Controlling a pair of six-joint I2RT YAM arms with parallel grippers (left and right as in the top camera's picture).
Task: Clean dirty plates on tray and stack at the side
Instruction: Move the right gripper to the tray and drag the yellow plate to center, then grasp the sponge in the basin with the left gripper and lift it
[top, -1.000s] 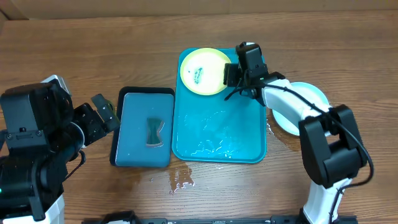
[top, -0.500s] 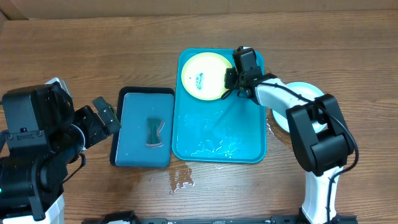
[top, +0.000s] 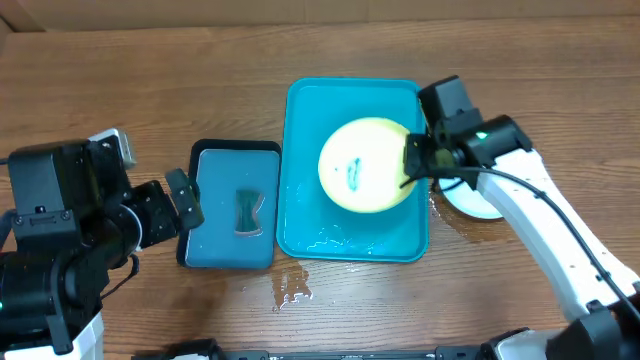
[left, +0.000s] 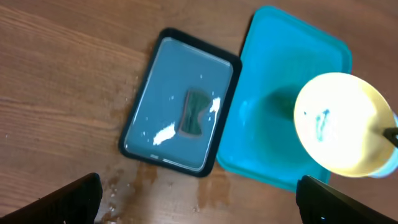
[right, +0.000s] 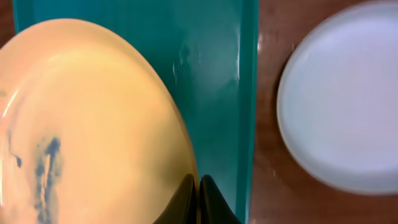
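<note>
Next, my right gripper moves down and slightly back, sets the smudged plate onto the turquoise tray's bottom and releases it. The plate hangs tilted above the tray's bottom.
A pale yellow-green plate (top: 365, 165) with a blue smudge hangs tilted above the turquoise tray (top: 300, 215). My right gripper (top: 410, 160) is shut on its right rim. In the right wrist view the fingertips (right: 198, 186) pinch the plate's edge (right: 81, 124) over the tray (right: 217, 74). A light blue plate (top: 482, 198) lies on the wood right of the tray, also in the right wrist view (right: 342, 93). My left gripper (top: 185, 200) stands open and empty, left of the trays. In its wrist view the gripper (left: 199, 190) hangs wide above wet wood, with the plate (left: 339, 124) at the right.
A smaller dark teal tray with a black rim (top: 235, 148) sits left of the turquoise one, holding water and a dark sponge-like piece (top: 247, 210). Water is spilled on the wood (top: 290, 290) in front of the trays. The tray floor looks wet.
My right gripper shut on the yellow-green plate's rim and carried it from the tray's far left corner toward the middle right, raised. The left gripper shifted slightly right, still open.
</note>
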